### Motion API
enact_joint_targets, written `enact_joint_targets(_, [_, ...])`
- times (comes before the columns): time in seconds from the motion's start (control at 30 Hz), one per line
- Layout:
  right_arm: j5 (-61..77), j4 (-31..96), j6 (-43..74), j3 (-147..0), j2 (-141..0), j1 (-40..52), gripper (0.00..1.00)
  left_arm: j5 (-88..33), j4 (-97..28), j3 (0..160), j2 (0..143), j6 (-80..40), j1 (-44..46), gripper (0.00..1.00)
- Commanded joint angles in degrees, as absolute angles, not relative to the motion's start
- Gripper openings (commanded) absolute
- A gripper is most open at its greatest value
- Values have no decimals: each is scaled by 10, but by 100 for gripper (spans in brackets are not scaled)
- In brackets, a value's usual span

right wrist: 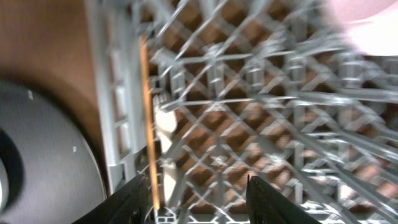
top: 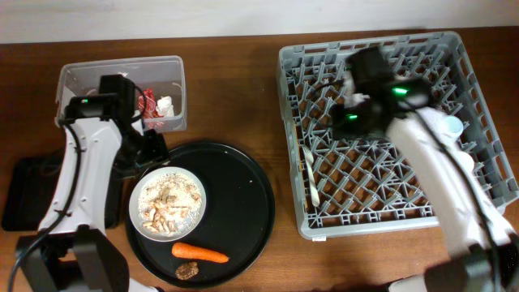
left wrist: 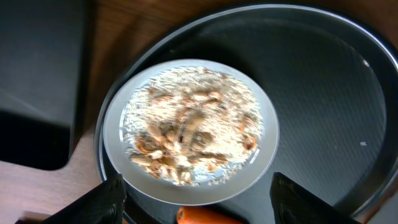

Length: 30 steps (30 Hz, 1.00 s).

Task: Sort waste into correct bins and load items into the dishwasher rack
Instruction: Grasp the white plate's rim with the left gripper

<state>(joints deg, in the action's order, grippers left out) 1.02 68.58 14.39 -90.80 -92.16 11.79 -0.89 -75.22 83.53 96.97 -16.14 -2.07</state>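
Observation:
My left gripper lowers onto the pale plate's rim facing the dishwasher rack [left wrist: 270,131] next, since the bare part of the round tray leaves room beside the plate.
A pale plate [top: 169,203] heaped with rice-like scraps [left wrist: 193,124] sits on the round black tray. An orange carrot [top: 200,254] and a small brown lump [top: 186,271] lie in front of it. My left gripper [left wrist: 199,202] is open and empty above the plate's near rim; it also shows in the overhead view [top: 150,148]. My right gripper [right wrist: 199,199] is open and empty over the grey dishwasher rack [top: 478,191]. A white fork [top: 312,174] and a thin chopstick [right wrist: 147,118] lie along the rack's left side. A cream-pink bowl [right wrist: 373,18] is blurred.
The clear tub [top: 81,81] at the back left holds a red wrapper [top: 150,105] and a white scrap [top: 165,105]. The flat black tray [top: 24,191] lies at the left edge. The round black tray [top: 243,203] is in the middle. A pale cup [top: 450,128] stands in the rack.

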Motion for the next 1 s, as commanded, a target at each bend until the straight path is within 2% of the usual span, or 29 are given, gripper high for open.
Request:
enact_joint_targets(0.0, [-7,727,126,-910,-888,72,54,-21,-755,832,954,-167,58,74])
enact_joint_targets(0.2, [-8,773,94,-908,-888,25,54,-21,-743,779,955,-198,166,74])
enact_joint_targets(0.4, [-7,771,94,-908,-888,22,54,-22,-699,674,955,-219,226,74])
enact_joint_targets(0.87, [-7,770,94,-905,-888,22,54,-10,-561,526,955,-218,239,73])
enact_joint_targets(0.97, [-7,770,94,-905,-889,22,54,-10,-550,524,955,-218,239,66])
